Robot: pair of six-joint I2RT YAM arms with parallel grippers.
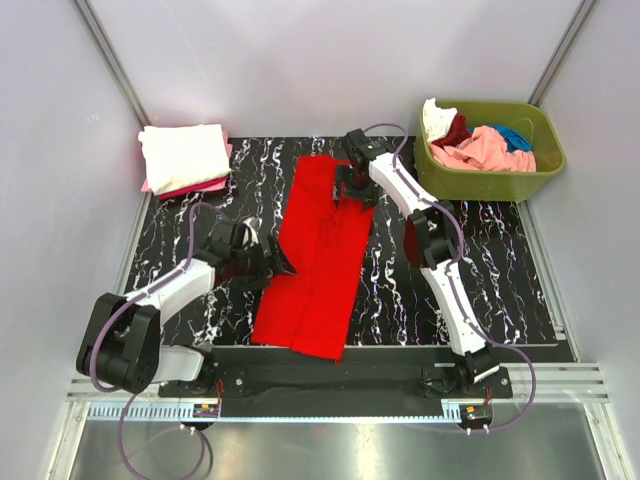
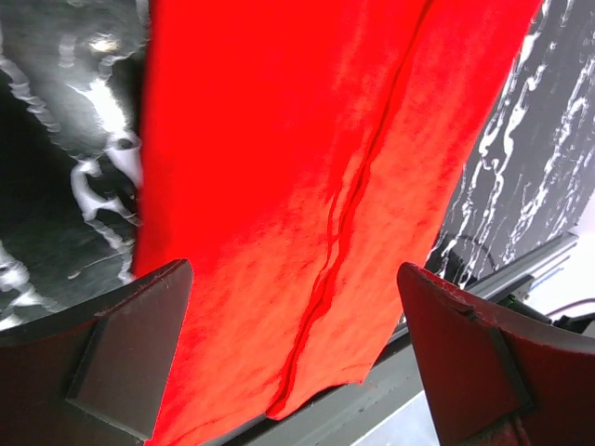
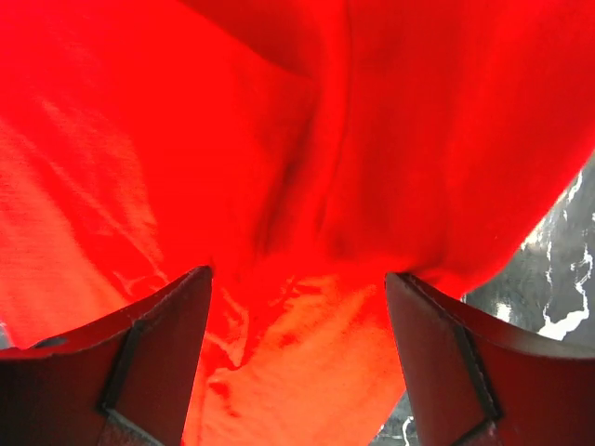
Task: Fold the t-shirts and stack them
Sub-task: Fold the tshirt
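Note:
My open left gripper will go back along the red t-shirt's edge onto its near corner on that side, as its near end lies flat and unheld.
A bright red t-shirt [image 1: 315,260] lies as a long narrow strip down the middle of the black marbled mat [image 1: 500,270]. My left gripper [image 1: 272,262] sits low at the strip's left edge, about halfway along it. In the left wrist view it [image 2: 293,279] is wide open above the red cloth [image 2: 279,139], with nothing between its fingers. My right gripper [image 1: 352,188] is at the strip's far right edge. In the right wrist view it [image 3: 297,279] stands open, with rumpled red cloth [image 3: 279,111] bulging between its fingers.
A folded cream-white t-shirt [image 1: 183,152] lies on a pink one [image 1: 205,186] at the far left corner. An olive-green bin [image 1: 470,185] at the far right holds loose pink [image 1: 480,150], teal [image 1: 515,135], dark red [image 1: 455,130] and white shirts. Grey walls enclose the mat.

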